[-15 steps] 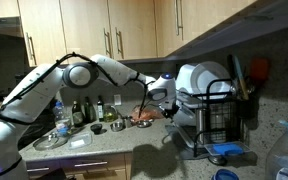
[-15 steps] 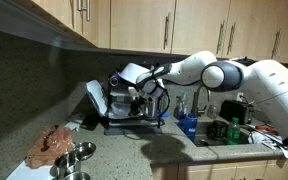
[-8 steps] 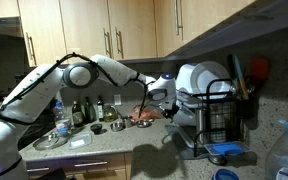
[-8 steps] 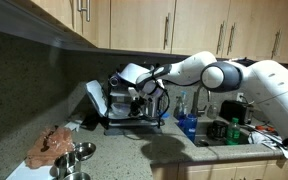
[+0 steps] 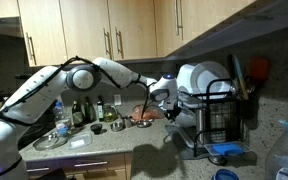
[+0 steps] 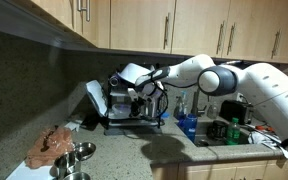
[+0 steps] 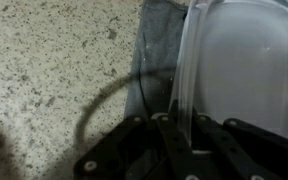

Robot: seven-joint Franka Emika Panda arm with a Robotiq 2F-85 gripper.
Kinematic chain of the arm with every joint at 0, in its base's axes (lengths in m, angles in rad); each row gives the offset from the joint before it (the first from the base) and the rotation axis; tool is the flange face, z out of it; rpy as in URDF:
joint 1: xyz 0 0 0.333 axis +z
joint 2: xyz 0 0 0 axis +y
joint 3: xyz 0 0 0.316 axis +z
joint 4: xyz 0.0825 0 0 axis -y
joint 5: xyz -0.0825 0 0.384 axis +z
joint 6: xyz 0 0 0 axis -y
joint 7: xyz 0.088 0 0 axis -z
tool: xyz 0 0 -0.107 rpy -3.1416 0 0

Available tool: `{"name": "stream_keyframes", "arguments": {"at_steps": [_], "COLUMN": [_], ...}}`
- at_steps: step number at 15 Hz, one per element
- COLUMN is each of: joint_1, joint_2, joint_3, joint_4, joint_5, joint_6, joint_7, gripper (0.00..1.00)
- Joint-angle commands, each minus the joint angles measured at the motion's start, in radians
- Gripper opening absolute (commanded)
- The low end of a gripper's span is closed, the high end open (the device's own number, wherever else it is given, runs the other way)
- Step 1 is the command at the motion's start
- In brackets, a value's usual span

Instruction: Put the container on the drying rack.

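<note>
The gripper eases to the right in the wrist view next, away from the speckled counter, and releases the container's rim, since the drying rack lies that way.
My gripper is shut on the rim of a translucent white plastic container and holds it at the black wire drying rack. The rack has a mesh utensil basket at its side. In an exterior view the container is tilted over the rack, with the gripper beside it. In the wrist view the fingers pinch the container wall above the grey cloth drying mat.
Bottles and metal bowls stand on the speckled counter. Metal bowls and an orange plastic bag lie in front of the rack. Blue items sit by the sink. Wall cabinets hang overhead.
The arm's elbow has shifted slightly toward the rack. The gripper and the container stay at about the same place.
</note>
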Motion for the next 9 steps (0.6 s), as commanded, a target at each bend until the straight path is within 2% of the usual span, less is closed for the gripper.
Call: {"name": "stream_keyframes", "arguments": {"at_steps": [1,9], "joint_1": [0.014,0.014], "joint_2": [0.039,0.079], "joint_3": [-0.020,-0.014], "joint_4": [0.097,0.186], "joint_5": [-0.065,-0.118], "joint_6": [-0.070,-0.078], "joint_7": [0.115,0.190], "gripper": [0.01,0.01]}}
